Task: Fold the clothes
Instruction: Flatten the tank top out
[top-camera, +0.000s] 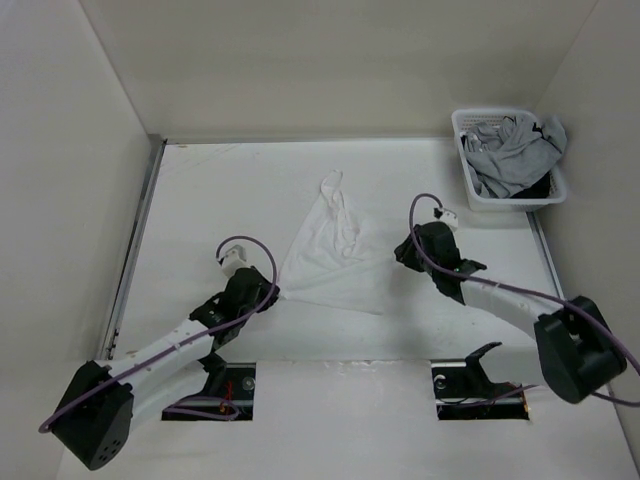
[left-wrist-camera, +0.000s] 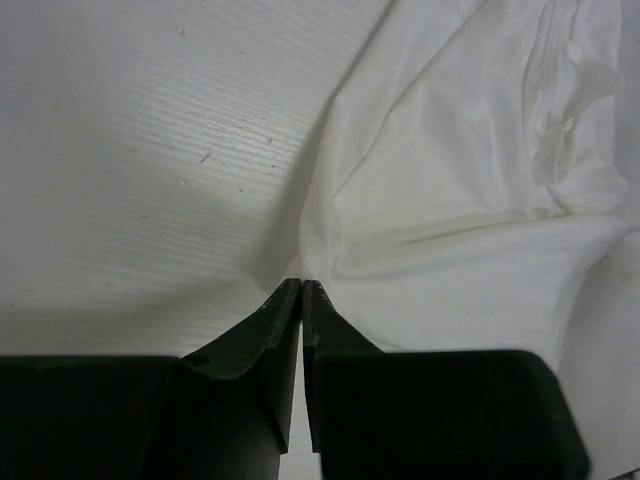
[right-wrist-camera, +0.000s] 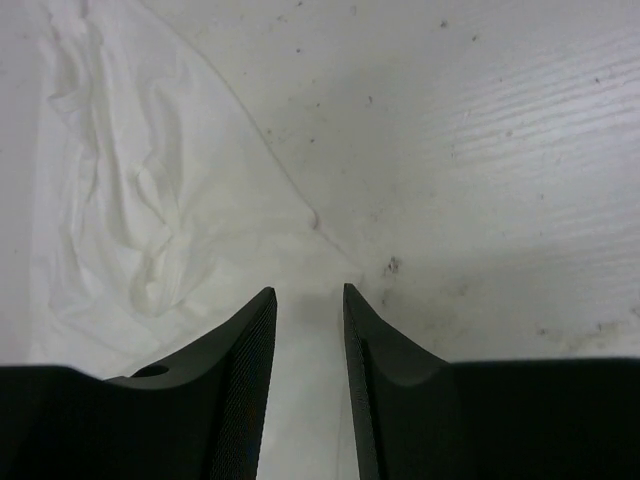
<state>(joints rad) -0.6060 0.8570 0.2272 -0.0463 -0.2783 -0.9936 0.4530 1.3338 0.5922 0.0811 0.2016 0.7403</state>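
Note:
My right gripper needs to move back and down to close on the garment's free corner (top-camera: 380, 311). My left gripper holds one near corner, and the other lies free.
The clothes (top-camera: 335, 255) are a thin white garment lying crumpled in a rough triangle in the middle of the table. My left gripper (top-camera: 272, 292) is shut on its near-left corner; in the left wrist view the fingertips (left-wrist-camera: 301, 283) meet at that corner and folds of the cloth (left-wrist-camera: 450, 180) fan out from it. My right gripper (top-camera: 398, 250) stands open at the garment's right edge. In the right wrist view its jaws (right-wrist-camera: 308, 290) are apart over the cloth's border, with the clothes (right-wrist-camera: 130, 200) spreading to the left and nothing pinched between them.
A white basket (top-camera: 465, 150) with grey garments (top-camera: 515, 150) heaped in it stands at the back right corner. Walls close the table on the left, the back and the right. Two openings in the table's near edge hold the arm bases.

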